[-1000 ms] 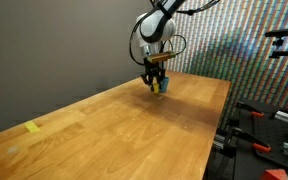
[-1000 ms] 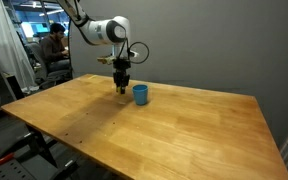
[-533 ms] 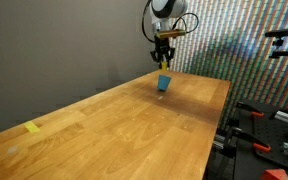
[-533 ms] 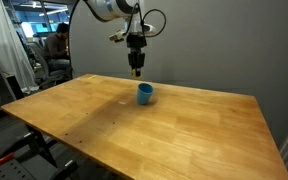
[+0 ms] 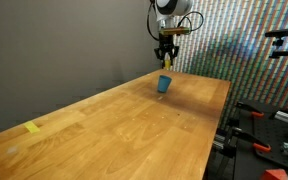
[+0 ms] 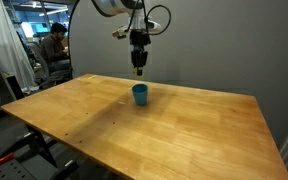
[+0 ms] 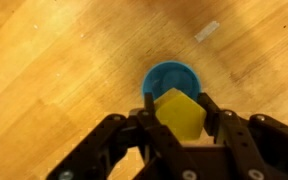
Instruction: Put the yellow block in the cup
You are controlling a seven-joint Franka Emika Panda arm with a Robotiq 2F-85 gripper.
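The blue cup's open top (image 7: 169, 77) is below my gripper and peeks past the yellow block (image 7: 180, 113) in the wrist view. My gripper will move over it next and lower to release.
My gripper (image 7: 177, 112) is shut on the yellow block (image 7: 180, 113), a bright yellow chunk held between both fingers. In the wrist view the blue cup (image 7: 171, 79) sits on the wooden table just beyond the block, open top facing up. In both exterior views the gripper (image 5: 166, 66) (image 6: 138, 70) hangs well above the cup (image 5: 165, 84) (image 6: 140, 94), with a speck of yellow at its tip (image 6: 138, 71). The cup stands upright near the table's far edge.
The wooden table (image 5: 124, 125) (image 6: 164, 130) carries a flat yellow tape patch (image 5: 32, 127) near one corner and a pale tape strip (image 7: 207, 31) past the cup. Clamps and gear (image 5: 259, 125) sit off the table's side. A person (image 6: 52, 45) sits in the background.
The gripper rose from the table beside the cup with the yellow block in it, and now hangs high above the cup. The cup stayed in place.
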